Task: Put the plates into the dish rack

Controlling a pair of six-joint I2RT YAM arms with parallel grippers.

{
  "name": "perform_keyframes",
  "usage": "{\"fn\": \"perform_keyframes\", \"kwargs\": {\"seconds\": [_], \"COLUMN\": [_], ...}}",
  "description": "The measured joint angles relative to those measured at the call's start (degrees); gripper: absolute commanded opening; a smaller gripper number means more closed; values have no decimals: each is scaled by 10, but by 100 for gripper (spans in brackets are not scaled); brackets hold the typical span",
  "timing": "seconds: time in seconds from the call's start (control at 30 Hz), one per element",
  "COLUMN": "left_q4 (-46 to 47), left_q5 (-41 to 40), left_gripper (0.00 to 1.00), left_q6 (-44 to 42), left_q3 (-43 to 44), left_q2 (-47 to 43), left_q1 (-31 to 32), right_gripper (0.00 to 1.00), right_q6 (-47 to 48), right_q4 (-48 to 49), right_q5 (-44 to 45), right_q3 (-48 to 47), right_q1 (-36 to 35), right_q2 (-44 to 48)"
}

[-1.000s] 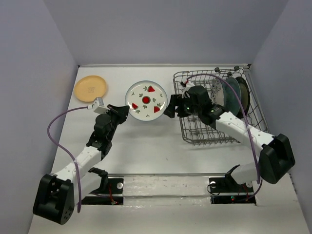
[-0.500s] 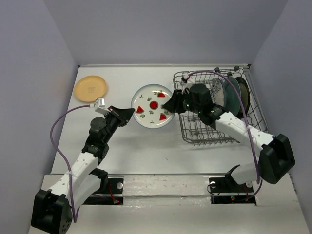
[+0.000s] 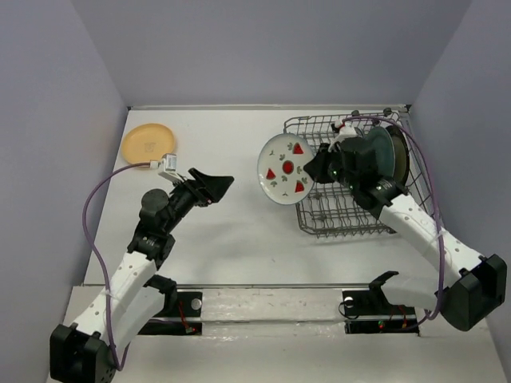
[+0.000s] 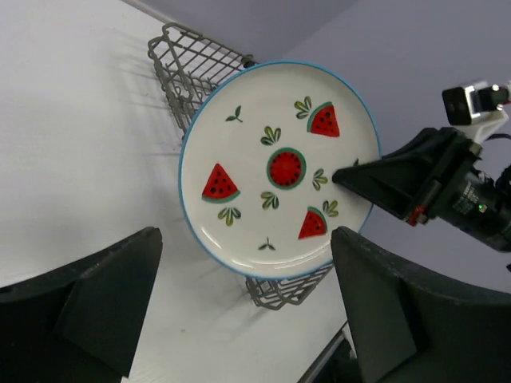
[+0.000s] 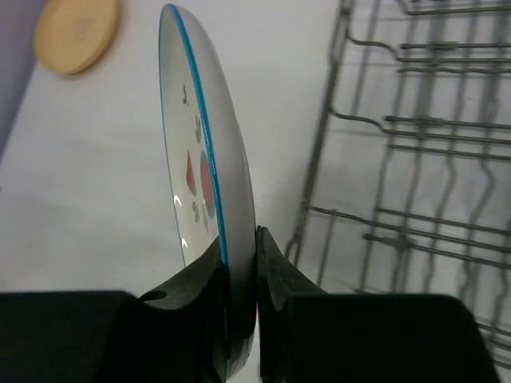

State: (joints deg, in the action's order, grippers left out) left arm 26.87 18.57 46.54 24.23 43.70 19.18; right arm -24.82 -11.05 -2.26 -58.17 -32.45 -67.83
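The white plate hangs tilted. My right gripper next needs to carry it over the rack toward the teal plate, then move down and turn it upright.
The white plate with red fruit marks (image 3: 286,168) hangs partly tilted, its face still mostly up, just left of the dish rack (image 3: 343,215). My right gripper (image 3: 314,169) is shut on its right rim; in the right wrist view the fingers (image 5: 275,263) pinch the blue-edged rim (image 5: 209,152). My left gripper (image 3: 215,185) stands open to the plate's left, apart from it, with the plate's face (image 4: 279,167) seen beyond its jaws. An orange-yellow plate (image 3: 148,144) lies flat at the far left. A teal plate (image 3: 382,153) and a dark-rimmed plate (image 3: 398,159) stand upright in the rack.
The rack's wire wall and upright tines (image 5: 415,159) are close to the right of the held plate. The rack's near corner (image 4: 275,291) shows under the plate in the left wrist view. Grey walls bound the white table (image 3: 239,239) at the back and sides.
The left gripper let go of the fruit-marked plate and opened wide. The right gripper closed on its rim and carried it right toward the rack, tilting it partly.
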Motion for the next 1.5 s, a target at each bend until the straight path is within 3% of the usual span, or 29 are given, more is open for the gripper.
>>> {"fn": "perform_keyframes", "kwargs": {"seconds": [0.23, 0.43, 0.7, 1.03, 1.5], "left_q4": [-126, -247, -332, -349, -350], "left_q5": [5, -14, -43, -44, -45], "left_gripper": [99, 99, 99, 99, 99], "left_q6": [-75, -169, -232, -242, -242], "left_q3": [58, 138, 140, 137, 137], "left_q2": [-88, -150, -185, -185, -179], "left_q1": [0, 0, 0, 3, 3], "right_gripper": [7, 7, 7, 7, 7], "right_q6": [76, 144, 224, 255, 224], "right_q4": [-116, -154, -155, -156, -144], "right_q5": [151, 281, 370, 376, 335], "right_q3": [-36, -69, -132, -143, -111], "right_q1": [101, 103, 106, 119, 126], "right_q2": [18, 9, -87, -145, -173]}}
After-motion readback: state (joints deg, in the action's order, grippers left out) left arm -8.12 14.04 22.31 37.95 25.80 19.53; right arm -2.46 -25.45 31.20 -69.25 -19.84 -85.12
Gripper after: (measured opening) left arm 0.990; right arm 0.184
